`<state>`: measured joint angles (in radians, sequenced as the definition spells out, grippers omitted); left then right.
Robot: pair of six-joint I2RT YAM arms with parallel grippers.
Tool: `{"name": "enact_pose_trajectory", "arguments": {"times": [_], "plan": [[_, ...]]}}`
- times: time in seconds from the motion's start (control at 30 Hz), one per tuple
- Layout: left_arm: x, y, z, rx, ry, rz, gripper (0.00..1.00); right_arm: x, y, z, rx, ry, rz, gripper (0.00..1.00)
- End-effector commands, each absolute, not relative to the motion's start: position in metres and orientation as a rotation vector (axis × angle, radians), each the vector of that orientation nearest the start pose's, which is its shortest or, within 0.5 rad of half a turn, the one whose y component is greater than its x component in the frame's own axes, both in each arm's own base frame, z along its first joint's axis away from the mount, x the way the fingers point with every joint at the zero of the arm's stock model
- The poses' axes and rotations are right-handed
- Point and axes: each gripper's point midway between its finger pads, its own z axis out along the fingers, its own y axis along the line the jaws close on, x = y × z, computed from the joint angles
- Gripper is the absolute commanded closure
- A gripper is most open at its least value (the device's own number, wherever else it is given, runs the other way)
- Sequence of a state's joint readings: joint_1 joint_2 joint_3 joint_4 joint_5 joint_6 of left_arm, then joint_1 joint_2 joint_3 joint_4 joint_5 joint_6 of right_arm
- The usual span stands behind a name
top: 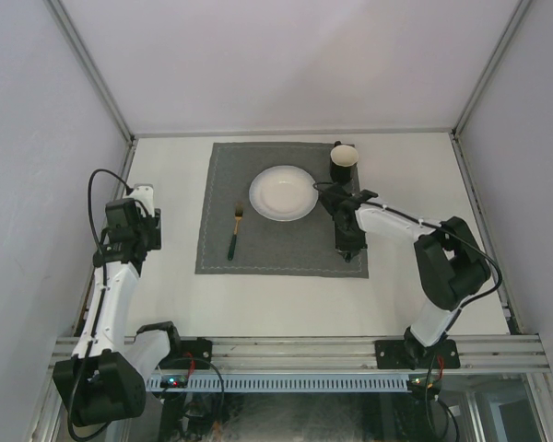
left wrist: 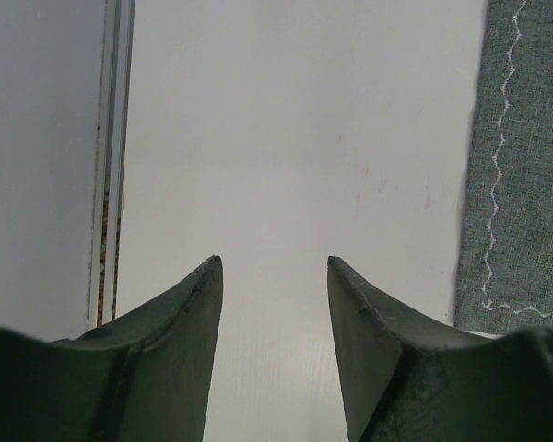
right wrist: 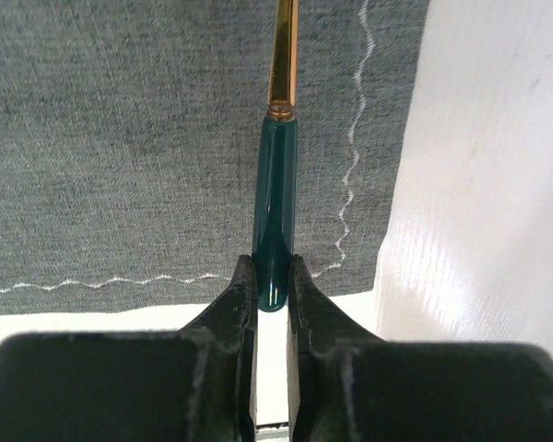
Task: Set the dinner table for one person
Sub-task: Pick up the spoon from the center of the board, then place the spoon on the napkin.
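I next need to edge my right gripper off the mat's side stitching, lower the handle and release, as bare mat lies below across the plate (top: 283, 192) from the fork.
The off-white dinner table (top: 424, 184) carries a square grey stitched mat (top: 276, 253). On the mat are a white plate (top: 283, 192), a fork (top: 234, 230) with a green handle to its left, and a dark cup (top: 343, 161) at the far right corner. My right gripper (top: 347, 247) is low over the mat's right near part. In the right wrist view it (right wrist: 272, 267) is shut on the end of a utensil's green handle (right wrist: 275, 212), whose gold stem points away; its head is out of view. My left gripper (left wrist: 275, 262) is open and empty over bare table left of the mat.
An aluminium rail (left wrist: 111, 138) and the grey side wall run close to the left of my left gripper. The mat's edge (left wrist: 525, 157) lies to its right. White walls enclose the table on three sides. Bare tabletop (right wrist: 479, 184) lies right of the mat.
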<state>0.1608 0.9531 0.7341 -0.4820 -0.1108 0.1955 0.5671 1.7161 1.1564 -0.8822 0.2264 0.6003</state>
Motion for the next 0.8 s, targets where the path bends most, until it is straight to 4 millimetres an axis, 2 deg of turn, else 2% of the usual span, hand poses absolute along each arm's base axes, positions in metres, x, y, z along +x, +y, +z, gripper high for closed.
{"name": "enact_pose_trajectory", "arguments": {"times": [0.0, 0.27, 0.43, 0.77], "plan": [[0.282, 0.077, 0.157, -0.019, 2.235, 0.332, 0.47, 0.264, 0.161, 0.055, 0.006, 2.849, -0.067, 1.0], [0.279, 0.078, 0.158, -0.022, 2.228, 0.34, 0.46, 0.262, 0.16, 0.035, -0.046, 2.902, -0.115, 1.0], [0.28, 0.078, 0.158, -0.022, 2.23, 0.338, 0.46, 0.265, 0.158, 0.031, -0.044, 2.908, -0.109, 1.0], [0.281, 0.078, 0.157, -0.021, 2.237, 0.336, 0.47, 0.271, 0.171, 0.024, -0.061, 2.918, -0.057, 1.0]]}}
